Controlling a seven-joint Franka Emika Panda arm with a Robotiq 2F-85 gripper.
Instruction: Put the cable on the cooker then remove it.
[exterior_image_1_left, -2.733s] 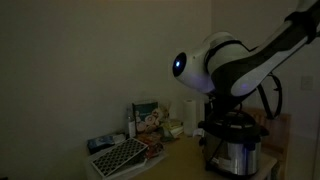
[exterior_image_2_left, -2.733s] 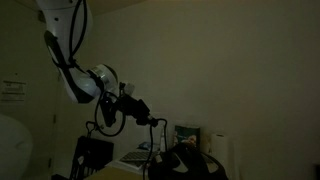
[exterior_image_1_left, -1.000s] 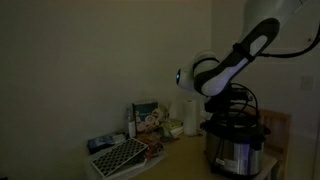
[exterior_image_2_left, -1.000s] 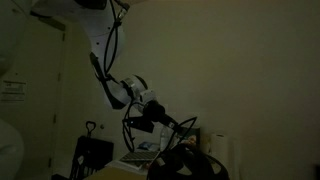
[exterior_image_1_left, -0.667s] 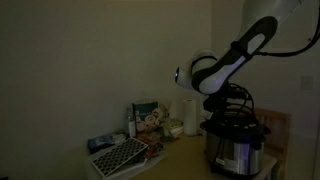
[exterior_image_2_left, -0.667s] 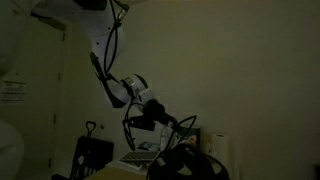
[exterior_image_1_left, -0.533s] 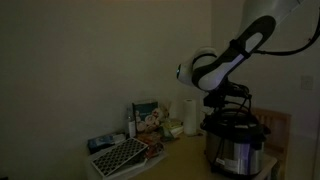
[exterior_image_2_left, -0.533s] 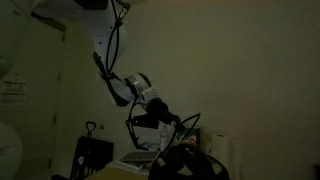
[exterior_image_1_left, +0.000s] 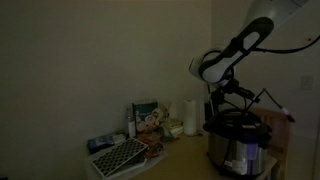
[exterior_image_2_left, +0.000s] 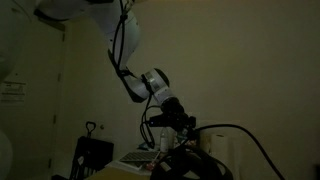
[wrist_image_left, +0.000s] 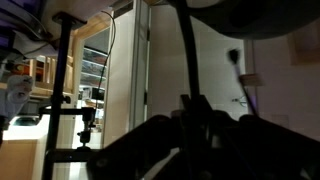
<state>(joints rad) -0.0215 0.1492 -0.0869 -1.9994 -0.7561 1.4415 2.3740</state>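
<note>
My gripper's fingers still hold the thin black cable above the cooker's black lid (exterior_image_1_left: 238, 122). Next I need to move my gripper down toward that lid and release the cable over it.
The scene is very dark. The cooker (exterior_image_1_left: 238, 142), with a steel body and a black lid, stands at the counter's right end; in an exterior view it is only a dark shape (exterior_image_2_left: 190, 165). My gripper (exterior_image_1_left: 232, 93) hangs just above its lid, and it also shows in an exterior view (exterior_image_2_left: 185, 126). It is shut on the thin black cable (exterior_image_1_left: 272, 103), which stretches away from the jaws and arcs down beside the cooker (exterior_image_2_left: 245, 130). In the wrist view the cable (wrist_image_left: 185, 50) runs up from between the dark fingers (wrist_image_left: 195, 112).
A white paper-towel roll (exterior_image_1_left: 188, 115) stands left of the cooker, also visible in an exterior view (exterior_image_2_left: 218, 148). Food boxes (exterior_image_1_left: 148, 118) and a gridded tray (exterior_image_1_left: 120, 155) lie further left on the counter. A wall stands close behind.
My arm has swung further across above the cooker and dropped slightly. The cable, earlier looped over the lid, now stretches out from the gripper past the cooker's side.
</note>
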